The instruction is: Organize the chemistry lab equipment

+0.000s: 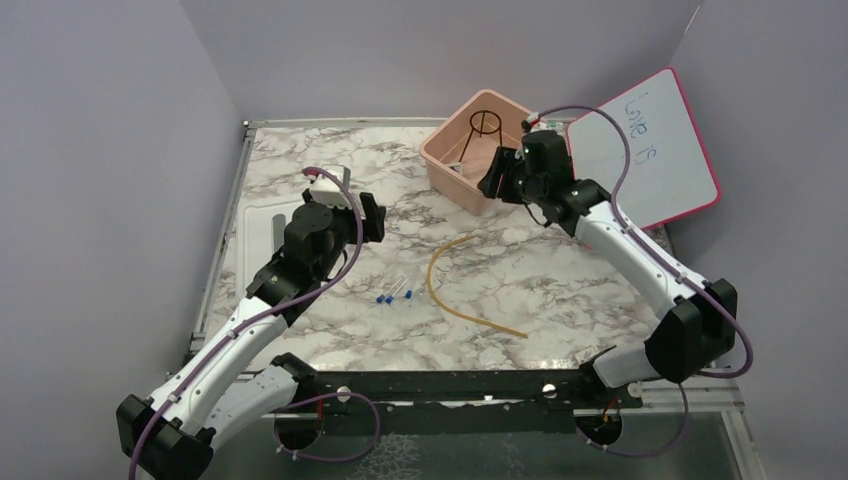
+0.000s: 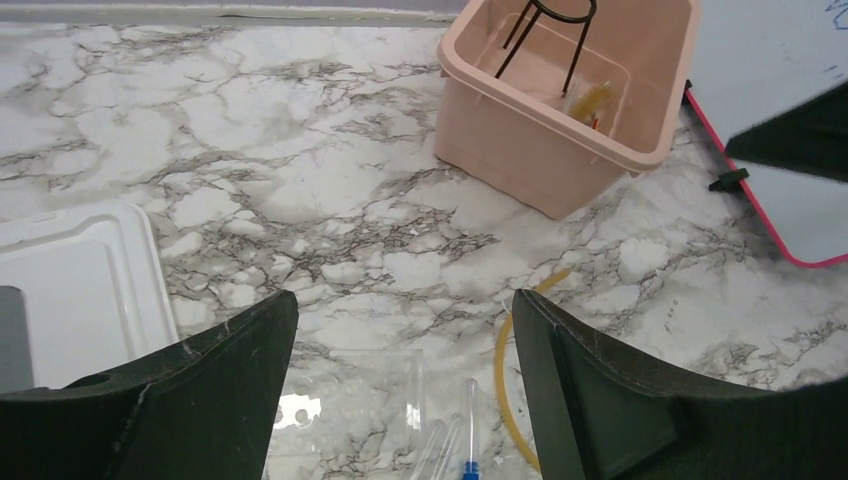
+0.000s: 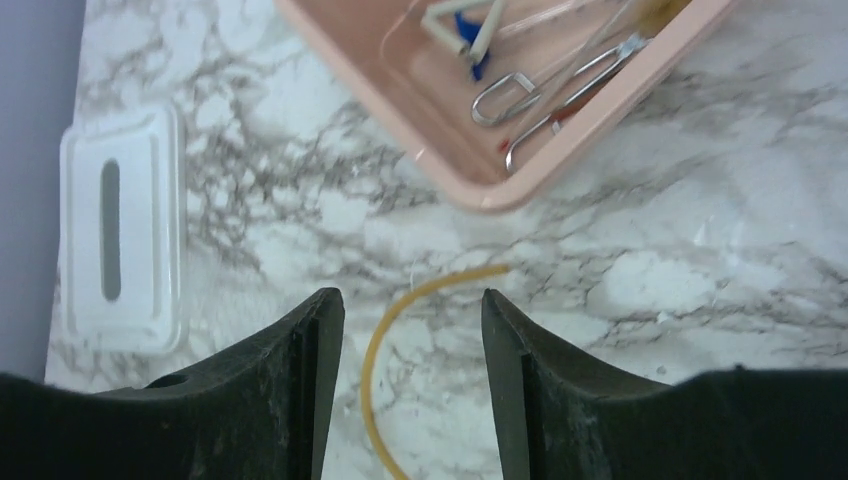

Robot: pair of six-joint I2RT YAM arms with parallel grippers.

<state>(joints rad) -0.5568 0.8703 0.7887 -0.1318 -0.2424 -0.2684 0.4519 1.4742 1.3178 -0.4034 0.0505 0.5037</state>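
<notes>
The bend of the tan rubber tube is beside the blue-tipped tubes and the tube is still outside the pink bin, so my right gripper will next move back and down onto the bend and close.
The long tan rubber tube point(image 1: 450, 290) lies curved on the marble table, right of centre. Three small blue-tipped tubes point(image 1: 395, 293) lie just left of it. The black wire ring tripod point(image 1: 484, 125) stands in the pink bin point(image 1: 450, 175), where the right wrist view shows metal tongs point(image 3: 570, 90) and a blue piece point(image 3: 465, 25). My left gripper point(image 1: 372, 218) is open and empty, above the table left of the tube. My right gripper point(image 1: 492, 178) is open and empty at the bin's near wall, with the tube's end point(image 3: 385, 330) below its fingers.
The white lid point(image 1: 262, 225) lies flat at the table's left side, partly under my left arm. The pink-framed whiteboard point(image 1: 650, 150) leans at the back right. A clear plastic plate point(image 2: 350, 400) lies beside the blue-tipped tubes point(image 2: 468, 420). Grey walls enclose the table.
</notes>
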